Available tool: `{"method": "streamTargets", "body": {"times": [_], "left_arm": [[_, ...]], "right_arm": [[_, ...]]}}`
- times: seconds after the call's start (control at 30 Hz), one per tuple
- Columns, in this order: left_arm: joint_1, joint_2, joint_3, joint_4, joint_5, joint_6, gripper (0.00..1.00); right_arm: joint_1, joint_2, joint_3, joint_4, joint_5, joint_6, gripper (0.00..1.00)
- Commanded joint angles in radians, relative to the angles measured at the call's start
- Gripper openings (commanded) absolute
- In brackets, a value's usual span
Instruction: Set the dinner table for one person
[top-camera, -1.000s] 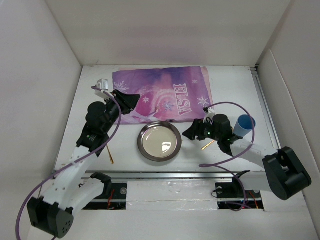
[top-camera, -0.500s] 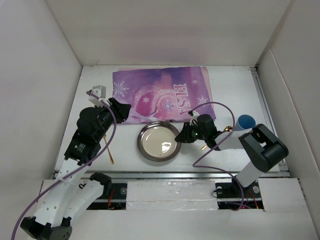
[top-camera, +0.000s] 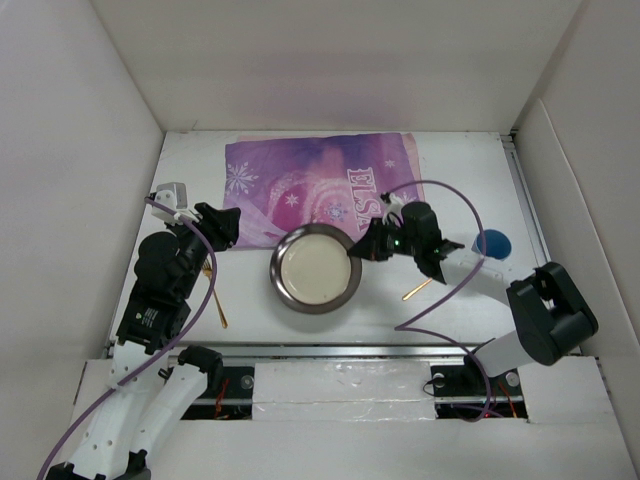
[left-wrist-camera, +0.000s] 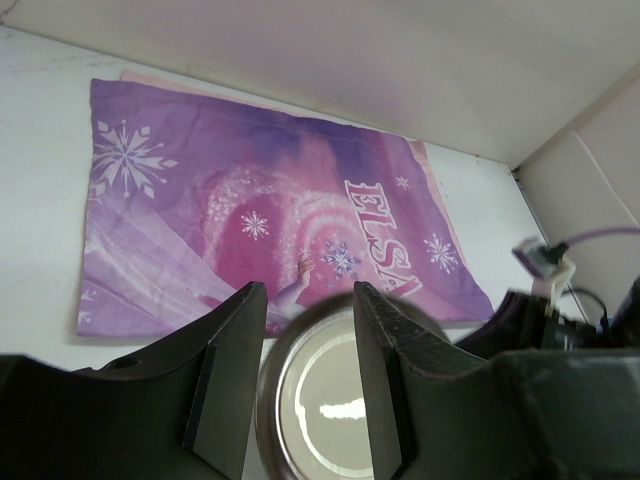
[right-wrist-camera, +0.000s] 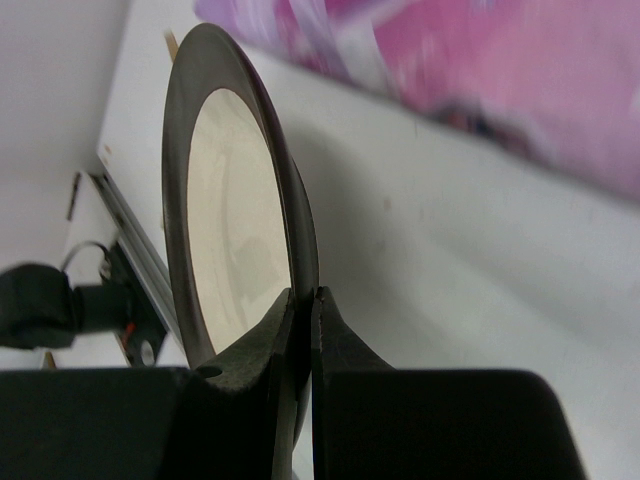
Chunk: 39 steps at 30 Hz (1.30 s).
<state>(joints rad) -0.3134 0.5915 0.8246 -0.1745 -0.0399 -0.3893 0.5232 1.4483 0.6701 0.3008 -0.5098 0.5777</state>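
My right gripper carries the tilted plate outward to the purple mat's middle next, then lowers and releases it there, as that spot lies bare.
A round metal plate (top-camera: 313, 270) with a cream centre is held up off the white dinner table (top-camera: 460, 180), over the front edge of the purple printed mat (top-camera: 320, 185). My right gripper (top-camera: 362, 247) is shut on the plate's right rim. In the right wrist view the rim of the plate (right-wrist-camera: 230, 220) is pinched between the jaws of that gripper (right-wrist-camera: 303, 300), and the plate is tilted off the table. My left gripper (top-camera: 222, 225) hangs open and empty at the mat's left edge. In the left wrist view its jaws (left-wrist-camera: 308, 292) frame the plate (left-wrist-camera: 330, 400) and the mat (left-wrist-camera: 250, 200).
A gold utensil (top-camera: 213, 300) lies left of the plate, under my left arm. Another gold utensil (top-camera: 418, 290) lies to its right. A blue cup (top-camera: 492, 243) stands at the far right. White walls close in the table on three sides.
My right gripper has shut on the plate's rim and carried it a little up and left, toward the mat. My left gripper has drawn back left off the mat and opened wider.
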Motion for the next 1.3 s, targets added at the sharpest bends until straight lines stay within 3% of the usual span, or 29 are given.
{"method": "streamTargets", "body": {"times": [0.0,0.17,0.23,0.43,0.73,0.9,0.97,1.0,1.1,1.2,1.27], "left_arm": [[0.004,-0.013,-0.008,0.02,-0.026,0.024,0.38],[0.004,-0.022,-0.01,0.013,-0.037,0.029,0.38],[0.004,-0.027,-0.015,0.02,-0.032,0.029,0.38],[0.004,-0.015,-0.015,0.006,-0.041,0.029,0.38],[0.004,0.022,-0.002,-0.019,-0.104,0.023,0.38],[0.004,0.031,-0.002,-0.017,-0.114,0.018,0.38],[0.004,0.042,0.001,-0.022,-0.117,0.017,0.38],[0.004,0.047,0.001,-0.031,-0.12,0.017,0.38],[0.004,0.059,0.004,-0.04,-0.159,0.012,0.38],[0.004,0.085,0.011,-0.071,-0.205,0.0,0.36],[0.004,0.109,0.018,-0.085,-0.238,-0.011,0.33]], "right_arm": [[-0.061,0.041,0.261,0.172,-0.053,0.071,0.0],[-0.164,0.286,0.541,0.171,-0.073,0.14,0.0],[-0.187,0.45,0.726,0.154,-0.094,0.172,0.0],[-0.207,0.649,0.952,0.083,-0.055,0.227,0.0],[-0.227,0.759,0.982,0.106,0.0,0.294,0.0],[-0.227,0.759,0.905,0.12,0.03,0.309,0.0],[-0.227,0.768,0.896,0.11,0.033,0.301,0.05],[-0.227,0.764,0.872,0.122,0.036,0.301,0.18],[-0.227,0.733,0.833,0.124,0.065,0.286,0.45],[-0.215,0.667,0.841,0.019,0.112,0.202,0.57],[-0.204,0.585,0.823,-0.035,0.197,0.127,0.6]]}}
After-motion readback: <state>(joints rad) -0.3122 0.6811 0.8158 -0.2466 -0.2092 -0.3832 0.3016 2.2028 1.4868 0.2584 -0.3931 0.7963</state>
